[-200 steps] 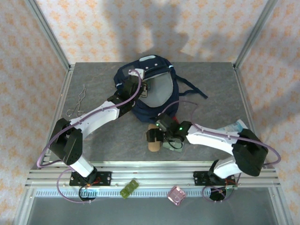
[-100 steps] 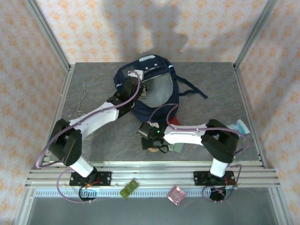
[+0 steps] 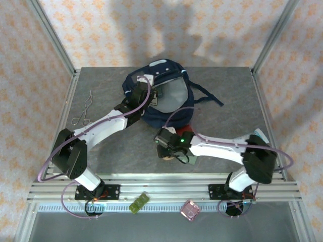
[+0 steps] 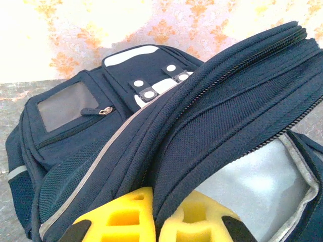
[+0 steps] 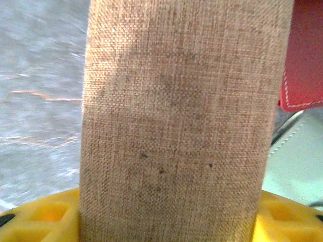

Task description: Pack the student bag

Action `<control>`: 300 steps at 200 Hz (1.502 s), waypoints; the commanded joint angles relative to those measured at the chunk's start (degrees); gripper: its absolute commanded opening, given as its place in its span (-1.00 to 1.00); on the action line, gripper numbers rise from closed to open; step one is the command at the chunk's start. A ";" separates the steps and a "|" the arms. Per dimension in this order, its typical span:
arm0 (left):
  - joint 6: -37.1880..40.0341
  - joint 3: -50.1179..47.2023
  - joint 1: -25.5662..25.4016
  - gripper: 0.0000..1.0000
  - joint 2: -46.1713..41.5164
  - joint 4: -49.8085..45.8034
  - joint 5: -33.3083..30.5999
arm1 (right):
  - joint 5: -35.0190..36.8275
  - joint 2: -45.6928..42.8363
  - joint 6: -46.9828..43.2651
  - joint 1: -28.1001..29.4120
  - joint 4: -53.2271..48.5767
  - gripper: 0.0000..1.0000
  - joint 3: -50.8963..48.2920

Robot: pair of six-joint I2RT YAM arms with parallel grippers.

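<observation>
The bag lies open outward, so my right gripper will next lift the burlap roll, carry it outward over the bag's pale grey lining [image 3: 173,96], then lower it and let it go.
The student bag [image 3: 164,117] lies open at the back middle of the table, navy with a pale grey lining. My left gripper [image 3: 150,97] is shut on the fabric edge of the bag's opening, and the yellow fingers [image 4: 121,217] pinch a fold of the bag [image 4: 101,151]. A tan burlap roll [image 3: 169,154] lies in front of the bag. My right gripper [image 3: 168,145] sits over it. In the right wrist view the roll [image 5: 176,126] stands between both yellow fingers [image 5: 35,222] with no gap showing.
A bent wire piece [image 3: 85,112] lies at the left. A pale packet [image 3: 257,135] is at the right edge. A red item [image 5: 303,50] and a pale flat item [image 5: 298,171] lie beside the roll. A green block [image 3: 139,202] and a pink one [image 3: 190,209] rest on the front rail.
The right arm has shifted over the roll and its jaws have narrowed around it. The left gripper has kept its hold on the bag's edge.
</observation>
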 commanded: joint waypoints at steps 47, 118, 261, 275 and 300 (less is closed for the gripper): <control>-0.36 3.56 -0.25 -1.00 -3.61 4.71 -2.46 | 2.00 -14.02 -6.61 -0.16 -0.69 -0.01 -1.61; -1.46 0.88 -0.16 -1.00 -5.59 6.33 -1.27 | -0.26 -7.53 -13.33 -14.60 1.87 0.00 6.69; -0.86 2.37 0.89 -1.00 -7.12 5.07 -0.58 | 2.98 30.50 -23.91 -28.57 1.35 0.53 37.20; -1.30 1.99 0.89 -1.00 -6.94 5.27 -0.29 | 3.33 29.46 -23.21 -28.55 1.45 0.59 36.85; -1.81 1.34 0.84 -1.00 -6.81 5.67 0.15 | 1.00 23.88 -21.60 -28.57 3.71 0.62 32.38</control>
